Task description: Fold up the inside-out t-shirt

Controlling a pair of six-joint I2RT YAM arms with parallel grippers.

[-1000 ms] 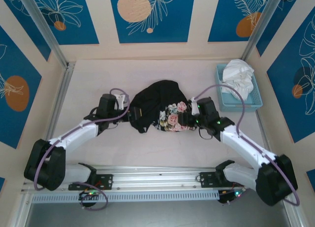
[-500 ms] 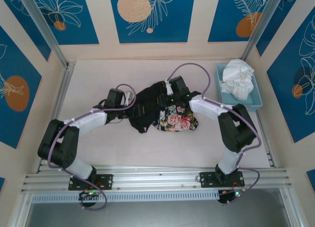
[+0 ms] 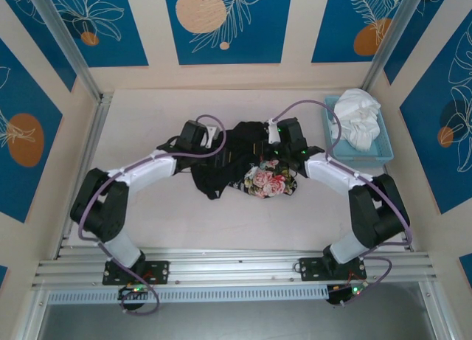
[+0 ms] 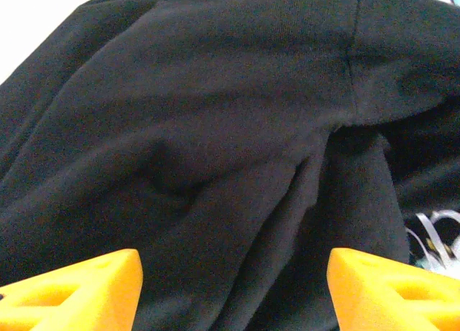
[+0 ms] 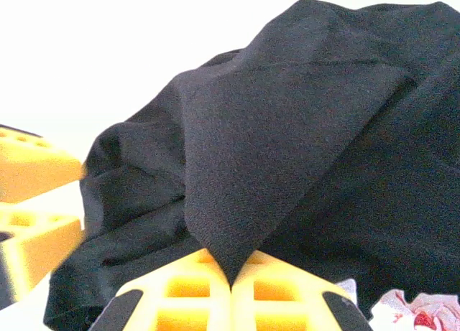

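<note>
The cloth is lying crumpled, so the robot's right gripper will next pull the pointed fold up and toward the basket, then let it go before moving back over the heap's middle [image 3: 240, 150].
The inside-out t-shirt [image 3: 232, 159] lies crumpled in a black heap at mid-table, its pink-and-cream floral patch [image 3: 269, 181] facing up at the near right. My left gripper [image 3: 220, 147] hovers at the heap's left top. In the left wrist view it is open [image 4: 233, 295], its yellow fingertips [image 4: 79, 291] wide apart over dark folds [image 4: 215, 130]. My right gripper [image 3: 264, 148] is at the heap's upper right. In the right wrist view its jaws are shut [image 5: 231, 277] on a pointed fold of the black cloth [image 5: 273, 144], and a bit of the floral patch [image 5: 417, 313] shows at the lower right.
A light blue basket [image 3: 383, 157] stands at the table's far right with a white cloth garment [image 3: 358, 115] piled in it. Blue-and-cream panels wall the table on three sides. An aluminium rail [image 3: 236, 270] runs along the near edge by the arm bases.
Both arms have swung in over the shirt. The right gripper moved from the floral patch's side to the heap's top and shut on a fold. The left gripper slid right, still open.
</note>
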